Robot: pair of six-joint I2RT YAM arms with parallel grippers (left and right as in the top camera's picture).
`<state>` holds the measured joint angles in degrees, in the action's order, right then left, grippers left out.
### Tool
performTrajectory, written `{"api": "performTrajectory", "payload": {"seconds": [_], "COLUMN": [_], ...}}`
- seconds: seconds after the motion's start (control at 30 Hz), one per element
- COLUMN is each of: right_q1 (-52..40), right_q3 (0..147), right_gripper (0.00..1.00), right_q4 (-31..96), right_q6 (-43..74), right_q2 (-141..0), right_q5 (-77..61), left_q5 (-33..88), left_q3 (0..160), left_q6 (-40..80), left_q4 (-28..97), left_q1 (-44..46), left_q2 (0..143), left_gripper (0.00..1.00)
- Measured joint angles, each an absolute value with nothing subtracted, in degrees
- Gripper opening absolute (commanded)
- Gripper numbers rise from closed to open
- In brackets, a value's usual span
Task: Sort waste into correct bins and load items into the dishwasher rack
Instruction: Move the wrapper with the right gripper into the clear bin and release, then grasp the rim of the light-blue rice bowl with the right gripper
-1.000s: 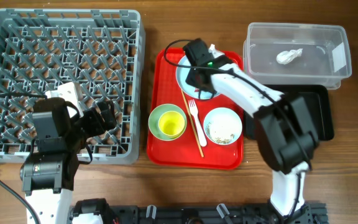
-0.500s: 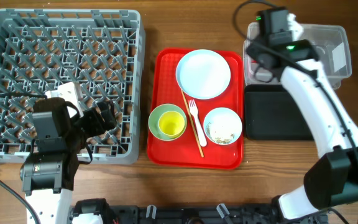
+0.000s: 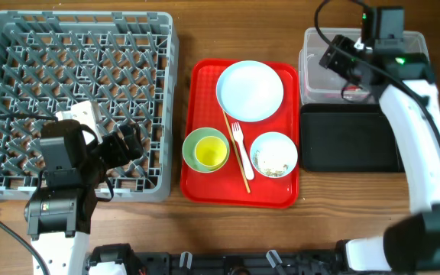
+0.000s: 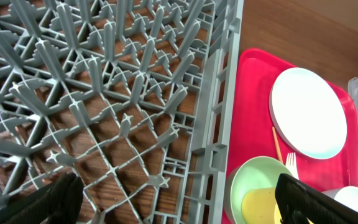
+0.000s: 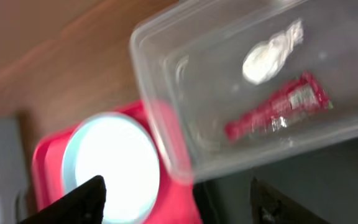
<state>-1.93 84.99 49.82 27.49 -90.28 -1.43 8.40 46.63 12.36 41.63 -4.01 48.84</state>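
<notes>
My right gripper swings back, left in the overhead view, and down to the blue bowl onto its fork-side rim (image 3: 252,157) next, since it still holds scraps.
My right gripper (image 3: 341,63) hangs open over the clear tub (image 3: 312,38) with nothing between its fingers (image 5: 87,198). In the tub lie the red-and-white wrapper (image 5: 275,115) and the crumpled white tissue (image 5: 271,53). The black tray (image 3: 342,145) sits just in front of the tub. On the red tray (image 3: 205,191) are the pale blue plate (image 3: 250,91), the green bowl (image 3: 195,141) holding the yellow cup (image 3: 209,156), the light-blue bowl (image 3: 273,154) with grains and scraps, the white fork (image 3: 238,141) and the chopstick (image 3: 236,156). My left gripper (image 3: 124,145) is open and empty above the grey rack (image 3: 75,76).
The rack fills the table's left side, and its right wall (image 4: 219,93) runs close beside the red tray (image 4: 253,81). A strip of bare wood (image 3: 182,46) separates them. The right arm (image 3: 426,130) crosses above the black tray.
The right gripper has moved from the plate to above the clear tub and opened. The wrapper now lies in the tub. The left arm has stayed still.
</notes>
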Motion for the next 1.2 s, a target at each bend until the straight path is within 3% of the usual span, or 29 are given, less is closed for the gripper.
{"api": "performTrajectory", "payload": {"seconds": [0.2,0.4,0.57,0.97,1.1,1.2], "right_q1": [-1.93,-4.4,-12.47,-29.28,-32.29,-33.12], "right_q3": [85.08,79.88,74.85,66.5,66.5,66.5], "right_gripper": [0.75,0.73,0.66,0.56,0.41,0.38], "right_q4": [63.83,65.82,65.17,54.26,51.57,50.72], "right_q6": [23.73,21.19,19.55,27.03,28.95,30.63], "right_q2": [-82.26,-75.29,-72.86,-83.96,-90.15,-94.83], "right_q5": [-5.06,-7.57,-9.96,-6.28,-4.78,-4.4], "left_q5": [8.4,8.4,8.4,8.4,8.4,8.4], "left_q3": [46.65,46.68,46.68,46.68,46.68,46.68], "left_q6": [12.36,12.36,12.36,12.36,12.36,12.36], "left_q4": [41.65,41.63,41.63,41.65,41.67,41.74], "left_q1": [-4.01,-4.01,-4.01,-4.01,-4.01,-4.01], "left_q2": [48.84,48.84,48.84,48.84,48.84,48.84], "left_gripper": [1.0,1.0,1.0,1.0,1.0,1.0]}}
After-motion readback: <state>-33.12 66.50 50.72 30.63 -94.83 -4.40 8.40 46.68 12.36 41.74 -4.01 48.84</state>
